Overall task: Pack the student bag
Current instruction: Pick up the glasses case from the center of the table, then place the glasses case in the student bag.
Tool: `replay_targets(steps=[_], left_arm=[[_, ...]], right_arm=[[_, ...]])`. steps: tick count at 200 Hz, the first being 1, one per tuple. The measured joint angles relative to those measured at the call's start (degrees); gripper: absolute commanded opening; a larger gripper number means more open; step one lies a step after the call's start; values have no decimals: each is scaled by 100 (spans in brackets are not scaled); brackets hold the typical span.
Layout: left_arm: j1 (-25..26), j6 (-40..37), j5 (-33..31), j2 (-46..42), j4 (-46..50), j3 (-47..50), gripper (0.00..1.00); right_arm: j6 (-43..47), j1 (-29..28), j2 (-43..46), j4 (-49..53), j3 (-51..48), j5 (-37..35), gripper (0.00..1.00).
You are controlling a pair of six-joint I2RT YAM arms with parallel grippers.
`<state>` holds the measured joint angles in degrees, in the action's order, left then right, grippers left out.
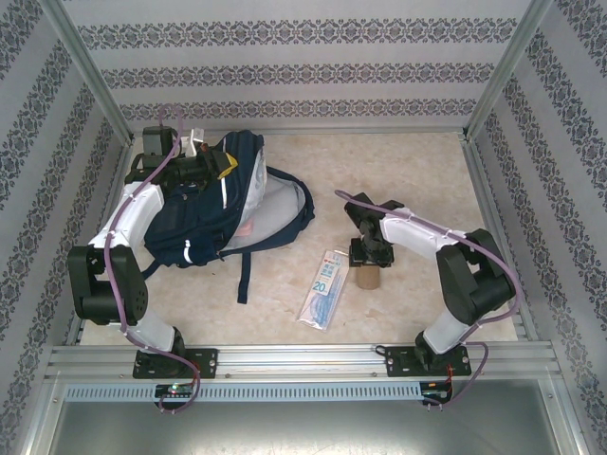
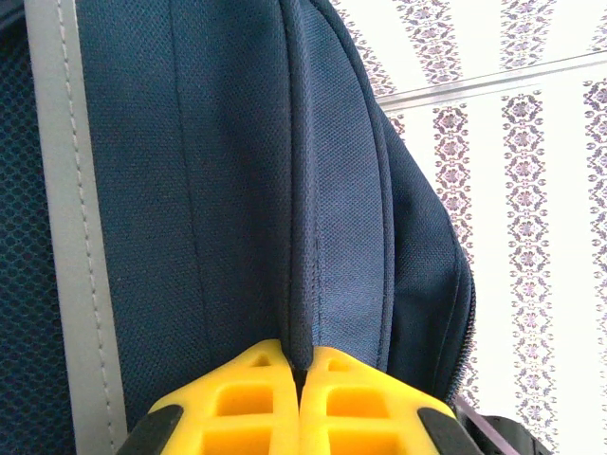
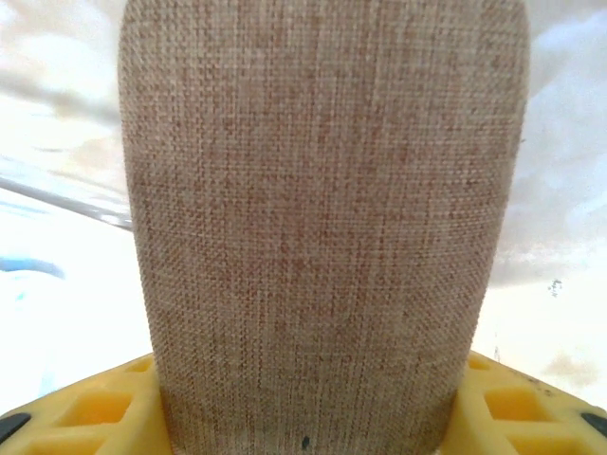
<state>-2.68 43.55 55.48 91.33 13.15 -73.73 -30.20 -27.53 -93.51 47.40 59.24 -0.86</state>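
Observation:
The bag's main section gapes, so the right gripper needs to move up and outward, then down onto the pale lining of the open bag to let go of the pouch.
The student bag (image 1: 213,213), navy with pale stripes, lies at the left of the table, its main compartment gaping open toward the right. At the bag's top, my left gripper (image 1: 204,166) is shut on a fold of navy fabric. The left wrist view shows that fold of the bag (image 2: 237,190) pinched between the yellow fingers of the left gripper (image 2: 302,379). A brown woven fabric pouch (image 1: 366,278) stands at mid-table. My right gripper (image 1: 368,258) reaches down over it. In the right wrist view the pouch (image 3: 322,190) fills the gap of the right gripper (image 3: 308,422), both yellow fingers (image 3: 104,412) pressing its sides.
A clear packet with blue print (image 1: 324,289) lies flat between the bag and the pouch. A dark strap (image 1: 244,275) trails from the bag toward the near edge. Patterned walls and metal rails (image 1: 285,355) enclose the table.

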Motion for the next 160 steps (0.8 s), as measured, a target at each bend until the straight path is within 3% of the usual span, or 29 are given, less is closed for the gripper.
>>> replay_targets(steps=[62, 160], left_arm=[[-2, 26, 2, 0, -13, 0, 0], [-4, 107, -44, -245, -33, 116, 0]], right_arm=[[-254, -378, -151, -33, 1963, 356, 41], [-1023, -793, -3029, -656, 5167, 1838, 45]])
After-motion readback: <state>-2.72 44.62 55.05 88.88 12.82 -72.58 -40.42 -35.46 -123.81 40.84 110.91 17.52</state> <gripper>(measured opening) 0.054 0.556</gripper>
